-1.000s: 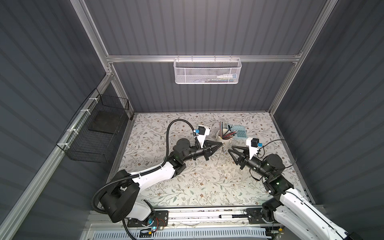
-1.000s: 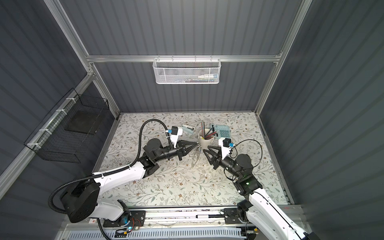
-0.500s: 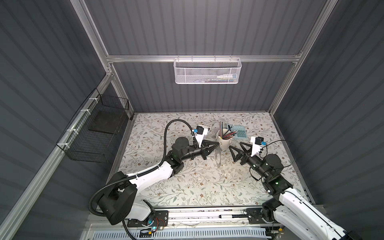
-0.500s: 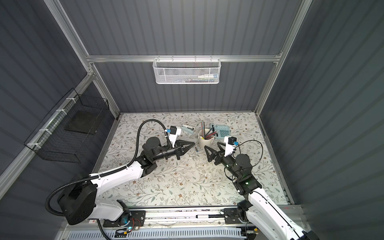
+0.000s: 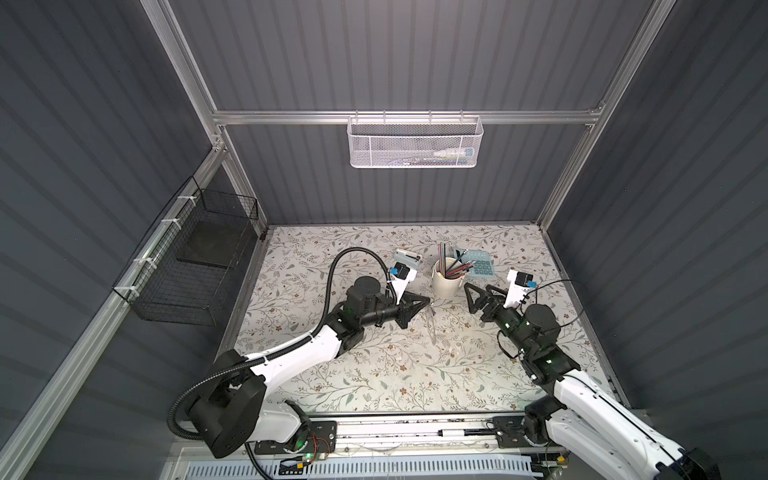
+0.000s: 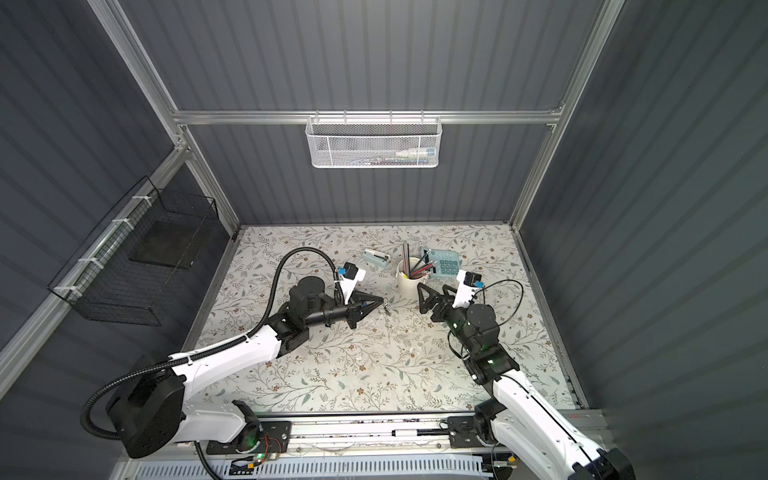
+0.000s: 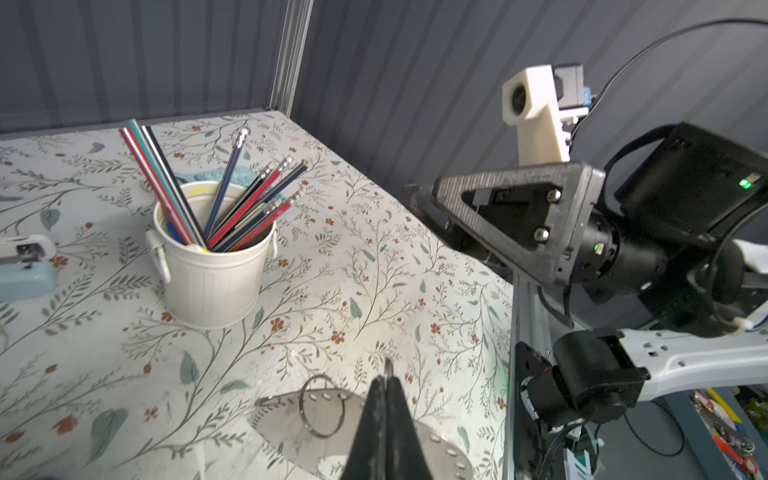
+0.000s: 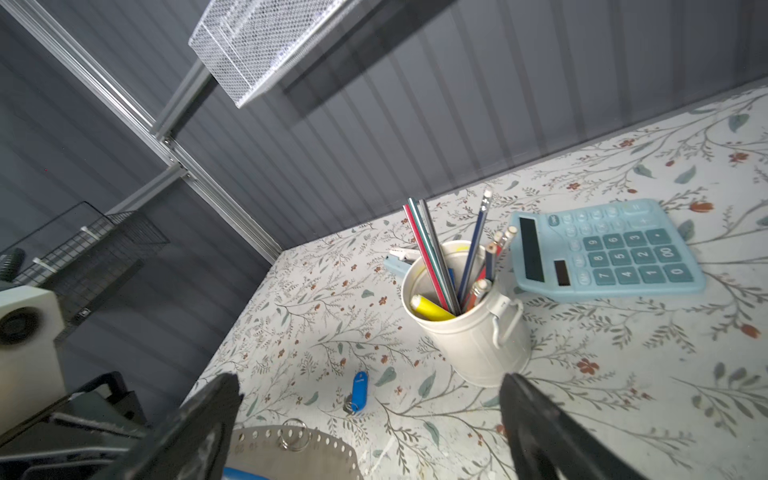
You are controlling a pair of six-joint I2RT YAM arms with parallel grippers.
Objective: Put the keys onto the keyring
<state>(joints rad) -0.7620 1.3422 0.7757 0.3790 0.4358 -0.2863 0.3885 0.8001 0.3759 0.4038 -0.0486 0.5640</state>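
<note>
The keyring still hangs in the air, so my left gripper will next move down and back to the tabletop on the cup's near side and release the keyring.
My left gripper point(image 7: 386, 384) is shut on the keyring's thin edge. The keyring point(image 7: 432, 440) is a flat grey metal loop with studs along its rim, held above the table. A small wire ring point(image 7: 322, 409) hangs on it. Both top views show the left gripper point(image 5: 427, 305) point(image 6: 380, 304) left of the white cup. My right gripper point(image 8: 370, 415) point(image 5: 473, 297) stands wide open and empty, facing the keyring point(image 8: 291, 453) from the right. One key with a blue tag point(image 8: 359, 391) lies on the table beyond the keyring. Another blue shape point(image 8: 245, 473) shows under the keyring, cut off by the frame edge.
A white cup point(image 5: 446, 282) full of pencils stands just behind both grippers. Behind it lie a pale blue calculator point(image 5: 478, 266) and a stapler point(image 5: 407, 257). A white mesh basket point(image 5: 415, 143) hangs on the back wall and a black wire basket point(image 5: 195, 266) on the left wall.
The right gripper's jaws have spread from partly closed to wide open beside the keyring. The left gripper, still shut on the keyring, has drifted slightly left and toward the front.
</note>
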